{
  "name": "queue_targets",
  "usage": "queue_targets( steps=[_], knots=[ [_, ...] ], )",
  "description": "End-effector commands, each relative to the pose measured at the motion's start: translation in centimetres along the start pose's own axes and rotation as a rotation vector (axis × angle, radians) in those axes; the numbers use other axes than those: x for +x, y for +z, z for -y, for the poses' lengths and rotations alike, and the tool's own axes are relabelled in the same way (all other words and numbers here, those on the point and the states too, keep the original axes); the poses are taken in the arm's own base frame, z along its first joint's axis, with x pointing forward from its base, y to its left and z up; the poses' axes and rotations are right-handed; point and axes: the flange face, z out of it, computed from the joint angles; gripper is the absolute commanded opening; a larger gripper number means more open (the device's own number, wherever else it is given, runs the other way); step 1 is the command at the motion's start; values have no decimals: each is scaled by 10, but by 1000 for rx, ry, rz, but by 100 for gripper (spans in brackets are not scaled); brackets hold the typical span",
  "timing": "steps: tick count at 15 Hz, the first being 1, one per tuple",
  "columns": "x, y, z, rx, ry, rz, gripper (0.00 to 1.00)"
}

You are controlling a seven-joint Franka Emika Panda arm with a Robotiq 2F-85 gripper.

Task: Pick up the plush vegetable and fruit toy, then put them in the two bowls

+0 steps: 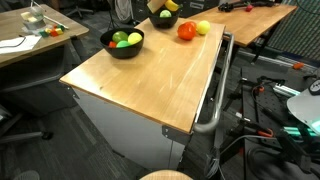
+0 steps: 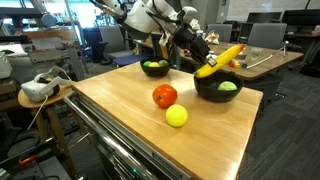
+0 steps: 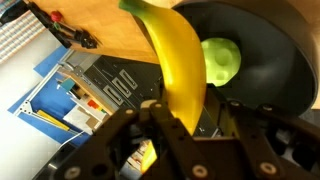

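Note:
The banana [image 2: 220, 58] hangs across the rim of the black bowl [image 2: 217, 86], so my gripper needs to carry it down and farther over the bowl's opening next, before it lets go.
My gripper [image 2: 203, 62] is shut on a yellow toy banana [image 2: 220, 58] and holds it just above a black bowl [image 2: 217, 92] near the table's edge. A green toy [image 2: 228, 87] lies in that bowl. In the wrist view the banana [image 3: 175, 60] sticks out from between my fingers [image 3: 190, 125], over the bowl [image 3: 262, 60] and the green toy [image 3: 222, 62]. A second black bowl [image 2: 155, 68] holds green and yellow toys; it also shows in an exterior view [image 1: 122, 44]. A red toy tomato [image 2: 165, 96] and a yellow toy lemon [image 2: 177, 116] lie on the wooden table [image 2: 120, 110].
The table top [image 1: 140, 85] has a metal rail [image 1: 215, 100] along one side. A small side table with a headset [image 2: 38, 88] stands nearby. Other desks and office chairs stand behind, and cables lie on the floor [image 1: 265, 125].

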Motion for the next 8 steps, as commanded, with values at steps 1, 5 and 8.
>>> queue_targets(
  steps=[1,5,8],
  knots=[
    [17,3,17,-33,7,-19,16],
    [19,11,32,-40,6,-21,16],
    [17,10,39,-29,-7,-17,74]
  ],
)
